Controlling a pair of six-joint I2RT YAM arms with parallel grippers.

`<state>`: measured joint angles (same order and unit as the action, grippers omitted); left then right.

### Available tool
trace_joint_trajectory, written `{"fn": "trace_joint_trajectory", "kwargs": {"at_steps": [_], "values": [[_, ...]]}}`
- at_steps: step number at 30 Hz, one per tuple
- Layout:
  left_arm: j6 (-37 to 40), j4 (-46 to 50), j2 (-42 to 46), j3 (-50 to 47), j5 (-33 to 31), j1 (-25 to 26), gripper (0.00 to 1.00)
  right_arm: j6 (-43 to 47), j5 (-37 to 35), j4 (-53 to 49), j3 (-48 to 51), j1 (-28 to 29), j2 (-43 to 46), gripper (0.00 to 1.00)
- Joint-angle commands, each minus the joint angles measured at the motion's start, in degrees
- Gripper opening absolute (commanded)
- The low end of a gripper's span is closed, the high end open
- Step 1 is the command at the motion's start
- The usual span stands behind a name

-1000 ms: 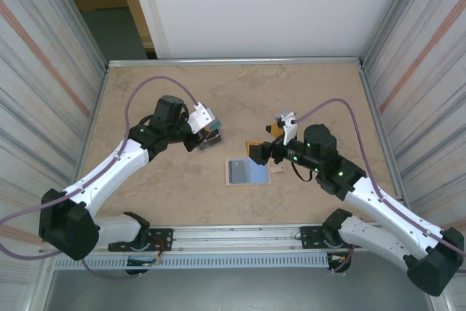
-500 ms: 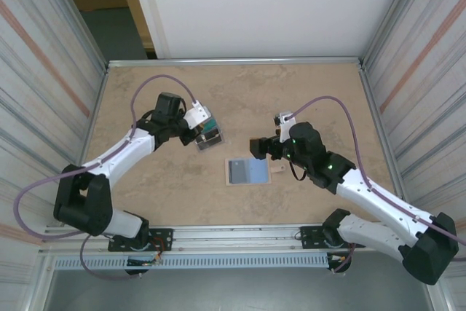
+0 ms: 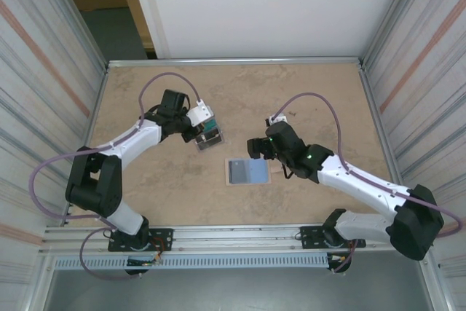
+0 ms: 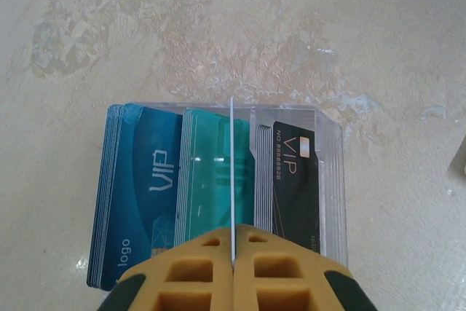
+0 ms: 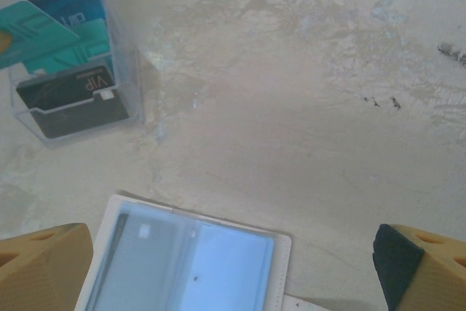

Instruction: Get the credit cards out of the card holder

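I need to lower the thin card with my left gripper and release it onto the teal stack in the clear box [image 3: 212,139], since the card's side shows the same teal.
The card holder [image 3: 247,171] lies unfolded flat on the table, its pale blue lining [image 5: 186,264] facing up and its snap tab on the right. My left gripper [image 4: 233,253] is shut on a thin card [image 4: 231,172] seen edge-on. It holds the card above a clear box [image 4: 331,180] with blue, teal and black stacks of credit cards. In the top view my left gripper [image 3: 204,127] sits over that box [image 3: 212,139]. My right gripper [image 5: 233,256] stands wide open above the holder's far edge, with nothing between its fingers [image 5: 44,267].
The clear box [image 5: 73,71] sits left of and behind the card holder, a hand's width away. A raised metal rim [image 3: 233,61] and corrugated side walls bound the tan marbled table. Bare tabletop lies behind and to the right of the holder.
My left gripper, still shut on the card, has drifted slightly back and left over the clear box. My right arm has folded in, its open gripper staying near the holder's far edge.
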<state>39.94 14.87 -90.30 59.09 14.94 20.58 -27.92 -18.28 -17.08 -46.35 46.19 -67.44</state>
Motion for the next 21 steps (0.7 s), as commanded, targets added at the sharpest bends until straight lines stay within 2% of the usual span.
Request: {"fn": "trace_joint_trajectory", "kwargs": {"at_steps": [1, 21], "values": [[2.3, 0.3, -1.5, 2.5, 0.3, -0.5, 0.00, -2.5, -3.7, -2.3, -2.7, 0.7, -1.8, 0.98], [2.7, 2.0, -8.0, 6.3, 0.5, -1.1, 0.01, -3.2, -4.5, -5.0, -6.6, 2.6, -8.8, 0.99]]}}
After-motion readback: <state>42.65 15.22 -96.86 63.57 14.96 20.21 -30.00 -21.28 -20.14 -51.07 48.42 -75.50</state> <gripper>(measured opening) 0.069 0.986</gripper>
